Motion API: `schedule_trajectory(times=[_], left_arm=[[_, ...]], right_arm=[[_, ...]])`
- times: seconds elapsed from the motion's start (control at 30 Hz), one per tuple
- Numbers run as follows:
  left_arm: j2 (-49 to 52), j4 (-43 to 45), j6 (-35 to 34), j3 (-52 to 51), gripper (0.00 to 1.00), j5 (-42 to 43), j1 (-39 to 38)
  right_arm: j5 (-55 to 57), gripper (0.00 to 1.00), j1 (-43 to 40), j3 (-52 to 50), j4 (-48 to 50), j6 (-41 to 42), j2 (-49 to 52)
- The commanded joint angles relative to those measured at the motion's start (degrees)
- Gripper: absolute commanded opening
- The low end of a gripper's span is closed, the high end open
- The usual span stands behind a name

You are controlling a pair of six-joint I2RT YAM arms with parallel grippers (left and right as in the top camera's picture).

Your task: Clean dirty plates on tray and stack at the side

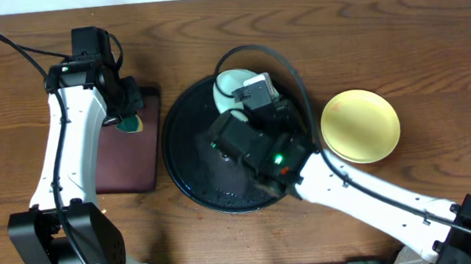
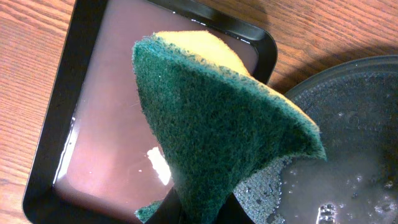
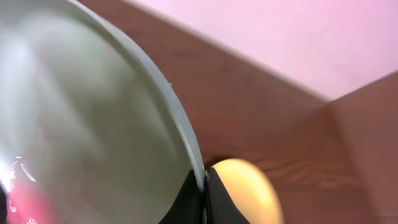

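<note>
The robot's right gripper will next swing past the black tray's edge, then lower the mint-green plate level onto the pale yellow plate (image 1: 360, 126) (image 3: 247, 192) at the side.
My right gripper (image 3: 204, 186) is shut on the rim of a pale mint-green plate (image 3: 81, 124) with a reddish smear, held tilted over the round black tray (image 1: 191, 166); overhead the plate (image 1: 233, 88) shows at the tray's far side. The pale yellow plate (image 1: 360, 125) lies on the table right of the tray and shows blurred in the right wrist view (image 3: 245, 190). My left gripper (image 2: 208, 211) is shut on a green-and-yellow sponge (image 2: 217, 124), held over the maroon tray's right end, next to the black tray (image 2: 354, 93). A second mint plate is not visible.
The dark maroon rectangular tray (image 1: 126, 150) lies left of the black tray and holds a film of liquid (image 2: 118, 124). Soapy water and foam (image 2: 323, 180) sit in the black tray. Wooden table (image 1: 432, 38) all round.
</note>
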Motion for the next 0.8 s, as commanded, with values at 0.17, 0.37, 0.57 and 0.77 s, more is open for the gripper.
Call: schedule_trajectory(times=[0.17,0.37,0.57,0.77], left_arm=[[0.52,-0.11,-0.39,-0.35,0.08,-0.72,0.13],[0.52,-0.13,-0.39,-0.35,0.08,-0.72,0.13],[0.52,-0.15,-0.39,-0.35,0.08,-0.72,0.13],[0.52,-0.13,-0.39,-0.35,0.08,-0.72,0.13]], right_arm=[[23.50,0.01,4.39,0.22,0.11,-1.14,-0.74],[14.45,0.01,3.89,0.22,-1.46,-1.03,-0.74],[-13.62,0.01,-1.01,0.22,-5.53,8.70,-1.29],[-34.97,0.01,-13.60,0.22,-7.85,10.78,-5.53]])
